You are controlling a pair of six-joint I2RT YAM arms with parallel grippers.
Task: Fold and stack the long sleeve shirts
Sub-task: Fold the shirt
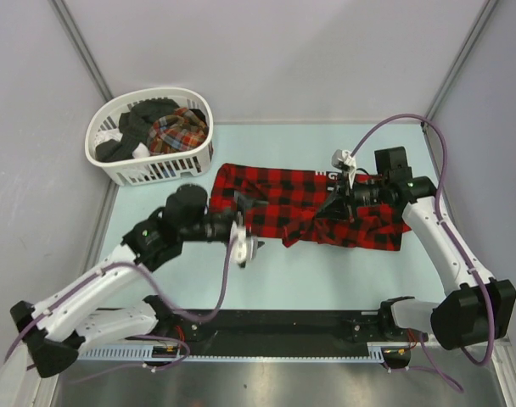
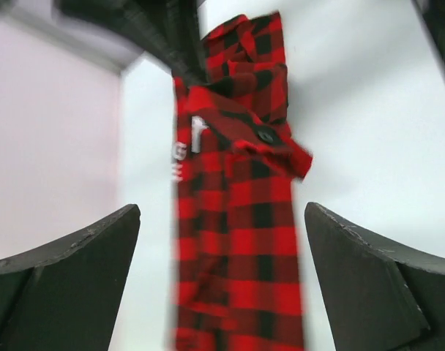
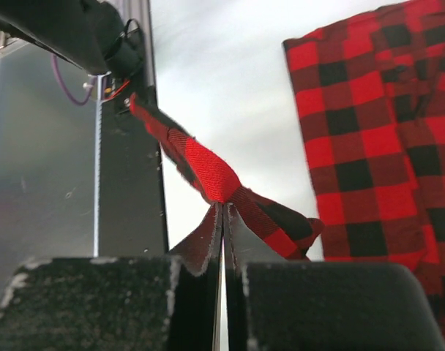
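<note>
The left gripper turns and comes across onto the shirt's hanging sleeve end (image 1: 289,238) (image 2: 287,152) next, since that end lies to the gripper's right in the top view.
The red-and-black checked flannel shirt (image 1: 296,202) lies crumpled across the middle and right of the table. My right gripper (image 1: 333,203) is over its right half, shut on a raised fold of the cloth; the wrist view shows the fingertips (image 3: 211,227) pinching that fold (image 3: 208,170), with the rest of the shirt (image 3: 369,131) below. My left gripper (image 1: 247,246) is open at the shirt's lower left edge. Its wrist view shows the shirt (image 2: 241,219) between the spread fingers (image 2: 69,267), untouched. A finer multicolour plaid shirt (image 1: 180,129) sits in the basket.
The white slatted basket (image 1: 131,171) stands at the back left and also holds dark clothes (image 1: 137,127). A black rail (image 1: 266,326) runs along the near edge between the arm bases. Grey walls close in the left, back and right.
</note>
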